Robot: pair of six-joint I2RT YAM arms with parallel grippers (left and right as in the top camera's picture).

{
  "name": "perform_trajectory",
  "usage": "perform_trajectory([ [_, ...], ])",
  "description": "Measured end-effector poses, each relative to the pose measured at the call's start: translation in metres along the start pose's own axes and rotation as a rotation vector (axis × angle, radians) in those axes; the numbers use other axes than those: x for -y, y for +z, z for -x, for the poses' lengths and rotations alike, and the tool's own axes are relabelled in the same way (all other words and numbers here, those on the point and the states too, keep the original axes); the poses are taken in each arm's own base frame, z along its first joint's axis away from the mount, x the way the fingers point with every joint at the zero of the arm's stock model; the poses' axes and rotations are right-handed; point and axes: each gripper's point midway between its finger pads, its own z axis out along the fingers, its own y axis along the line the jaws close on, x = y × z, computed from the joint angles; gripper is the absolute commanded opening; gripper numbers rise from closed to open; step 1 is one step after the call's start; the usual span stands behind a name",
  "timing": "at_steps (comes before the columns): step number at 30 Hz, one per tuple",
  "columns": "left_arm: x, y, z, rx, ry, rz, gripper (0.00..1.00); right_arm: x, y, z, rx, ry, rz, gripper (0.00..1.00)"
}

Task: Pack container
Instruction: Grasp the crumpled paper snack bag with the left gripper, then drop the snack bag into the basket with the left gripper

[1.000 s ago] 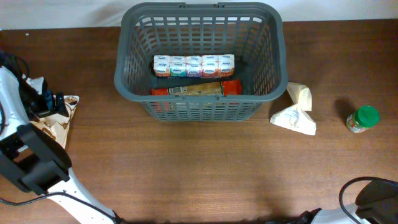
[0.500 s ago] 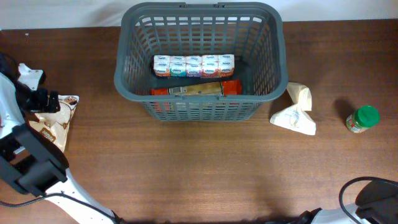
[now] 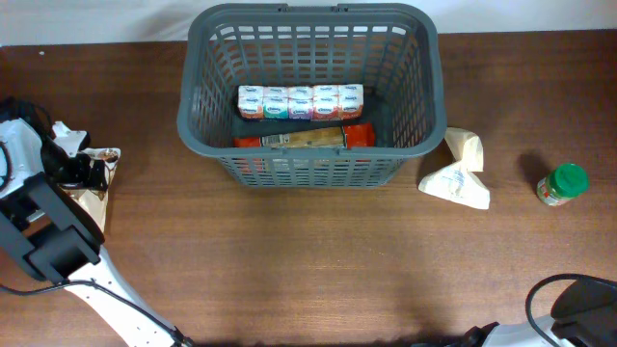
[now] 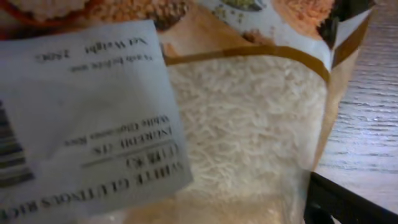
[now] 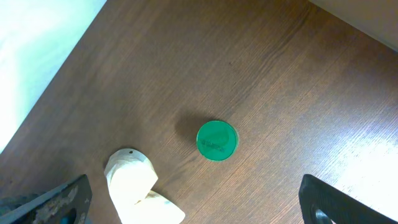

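Note:
My left gripper should next move the short way down onto the bag of white rice and close across the bag's sides, because one fingertip is already beside the bag's edge.
The dark grey basket stands at the back middle of the table. It holds a pack of small white tissue packets and a red and brown box. A bag of white rice lies at the far left edge and fills the left wrist view. My left gripper is low over the bag, jaws wide apart. Only one dark finger shows, beside the bag's edge. My right gripper is open and empty, high above the table.
A cream folded pouch lies right of the basket and shows in the right wrist view. A green-lidded jar stands further right and also shows there. The right arm's base is at the front right.
My left gripper has turned and shifted slightly toward the front, settling lower over the rice bag. Nothing else has moved.

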Motion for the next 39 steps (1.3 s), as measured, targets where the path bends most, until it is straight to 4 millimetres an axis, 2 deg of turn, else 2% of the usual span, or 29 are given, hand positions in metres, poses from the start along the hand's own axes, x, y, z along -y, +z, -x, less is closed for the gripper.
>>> perform_trajectory([
  [2,0.001,0.008,-0.002,-0.019,0.006,-0.008,0.49,0.0,0.0,0.0,0.0,0.0,0.0,0.99],
  [4,0.008,0.016,-0.007,-0.047,0.006,-0.041,0.29,0.0,0.0,0.0,0.0,0.0,0.0,0.99],
  [6,0.009,0.014,-0.008,-0.056,0.008,-0.049,0.02,0.0,0.0,0.0,0.0,0.0,0.0,0.99],
  [14,0.015,0.006,-0.017,-0.109,-0.058,-0.079,0.02,0.0,0.0,0.0,0.0,0.0,0.0,0.99],
  [17,0.02,-0.003,-0.023,-0.168,-0.097,-0.111,0.02,0.0,0.0,0.0,0.0,-0.001,0.0,0.99],
  [20,0.018,-0.024,-0.014,-0.162,-0.128,-0.099,0.02,0.0,0.0,0.0,0.0,-0.001,0.0,0.99],
  [21,0.017,-0.037,-0.008,-0.141,-0.132,-0.089,0.02,0.0,0.0,0.0,0.0,-0.001,0.0,0.99],
  [25,0.015,-0.122,0.041,0.113,-0.125,0.017,0.02,0.0,0.0,0.0,0.0,-0.001,0.0,0.99],
  [29,0.038,-0.216,0.09,0.436,-0.057,0.138,0.02,0.0,0.0,0.0,0.0,-0.001,0.0,0.98],
  [30,0.061,-0.257,0.107,0.572,-0.004,0.173,0.02,0.0,0.0,0.0,0.0,-0.001,0.0,0.99],
  [33,0.114,-0.331,0.133,0.807,0.143,0.233,0.02,0.0,0.0,0.0,0.001,-0.001,0.0,0.98],
  [34,0.139,-0.359,0.14,0.891,0.21,0.254,0.02,0.0,0.0,0.0,0.0,-0.001,0.0,0.99],
  [36,0.197,-0.41,0.143,1.047,0.369,0.282,0.02,0.0,0.0,0.0,0.0,-0.001,0.0,0.98],
  [37,0.218,-0.423,0.142,1.089,0.427,0.284,0.02,0.0,0.0,0.0,0.0,-0.001,0.0,0.99],
  [39,0.278,-0.455,0.135,1.189,0.615,0.304,0.02,0.0,0.0,0.0,0.0,0.0,0.0,0.98],
])
